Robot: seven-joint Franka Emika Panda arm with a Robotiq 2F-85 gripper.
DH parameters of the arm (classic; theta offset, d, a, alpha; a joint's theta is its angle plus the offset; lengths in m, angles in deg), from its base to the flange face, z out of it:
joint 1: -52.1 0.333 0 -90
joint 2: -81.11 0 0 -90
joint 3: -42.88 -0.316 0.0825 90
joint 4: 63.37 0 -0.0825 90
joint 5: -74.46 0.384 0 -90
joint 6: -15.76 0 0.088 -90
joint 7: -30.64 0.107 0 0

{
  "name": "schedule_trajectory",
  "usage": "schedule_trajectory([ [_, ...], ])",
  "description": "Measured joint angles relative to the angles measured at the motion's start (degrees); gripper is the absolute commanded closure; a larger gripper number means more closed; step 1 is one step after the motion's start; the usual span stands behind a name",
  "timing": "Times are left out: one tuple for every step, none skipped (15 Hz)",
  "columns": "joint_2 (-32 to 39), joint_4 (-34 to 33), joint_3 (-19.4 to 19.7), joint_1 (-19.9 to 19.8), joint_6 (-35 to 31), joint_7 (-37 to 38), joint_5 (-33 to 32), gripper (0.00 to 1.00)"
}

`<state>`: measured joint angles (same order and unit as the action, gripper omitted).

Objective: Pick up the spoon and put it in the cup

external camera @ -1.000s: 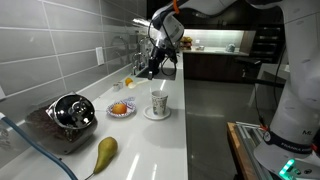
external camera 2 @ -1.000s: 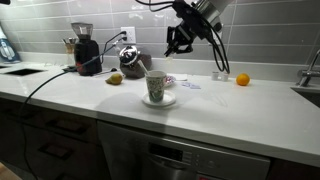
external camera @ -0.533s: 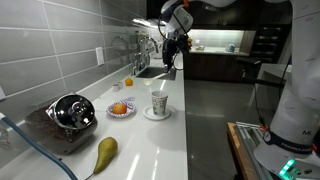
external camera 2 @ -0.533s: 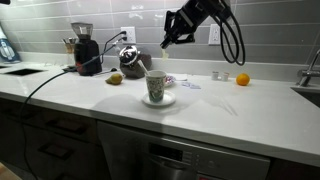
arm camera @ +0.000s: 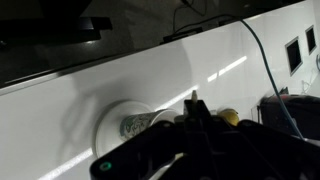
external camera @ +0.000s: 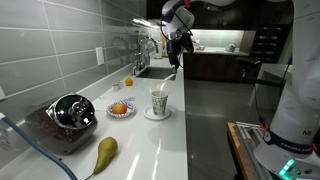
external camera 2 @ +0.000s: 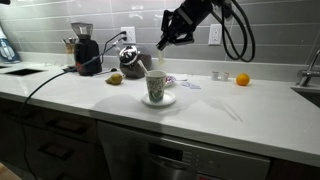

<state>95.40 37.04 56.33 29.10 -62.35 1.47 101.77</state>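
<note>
My gripper moves down toward the cup's opening next, then releases the spoon inside.
The tall white cup (external camera: 158, 102) with dark markings stands on a white saucer (external camera: 148, 114) on the counter; both also show in an exterior view, the cup (external camera 2: 155, 87) and the saucer (external camera 2: 168, 101). My gripper (external camera: 177, 48) hangs high above the counter, close to above the cup (arm camera: 136, 125). It is shut on the slender pale spoon (external camera: 178, 70), which hangs down from the fingers. In an exterior view the gripper (external camera 2: 163, 43) holds the spoon (external camera 2: 158, 63) just above the cup's rim. In the wrist view only the spoon's tip (arm camera: 194, 98) sticks out past the dark fingers.
A small patterned dish with an orange fruit (external camera: 120, 109) sits beside the saucer. A pear (external camera: 104, 152) and a glass jar of coffee beans (external camera: 70, 112) lie nearer the camera. Another orange (external camera 2: 242, 79) and a coffee grinder (external camera 2: 85, 48) stand along the tiled wall.
My gripper has risen a little and moved sideways toward the cup, carrying the spoon. Cup and saucer have not moved.
</note>
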Motion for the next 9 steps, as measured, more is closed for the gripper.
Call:
schedule_trajectory([
  [0.0,0.0,0.0,0.2,0.3,0.8,-0.5,0.99],
  [0.1,0.0,0.0,0.4,0.7,1.6,-0.8,0.99],
  [0.3,0.0,0.0,0.6,1.1,2.5,-1.1,0.99],
  [0.5,0.0,-0.1,0.9,1.3,3.3,-1.3,0.99],
  [0.9,0.0,-0.1,1.2,1.6,4.3,-1.4,0.99],
  [1.3,-0.1,-0.2,1.4,1.7,5.3,-1.4,0.99],
  [1.8,-0.2,-0.3,1.7,1.8,6.3,-1.5,0.99],
  [2.4,-0.3,-0.4,2.0,1.8,7.3,-1.5,0.99],
  [3.1,-0.5,-0.4,2.2,1.8,8.3,-1.5,0.99],
])
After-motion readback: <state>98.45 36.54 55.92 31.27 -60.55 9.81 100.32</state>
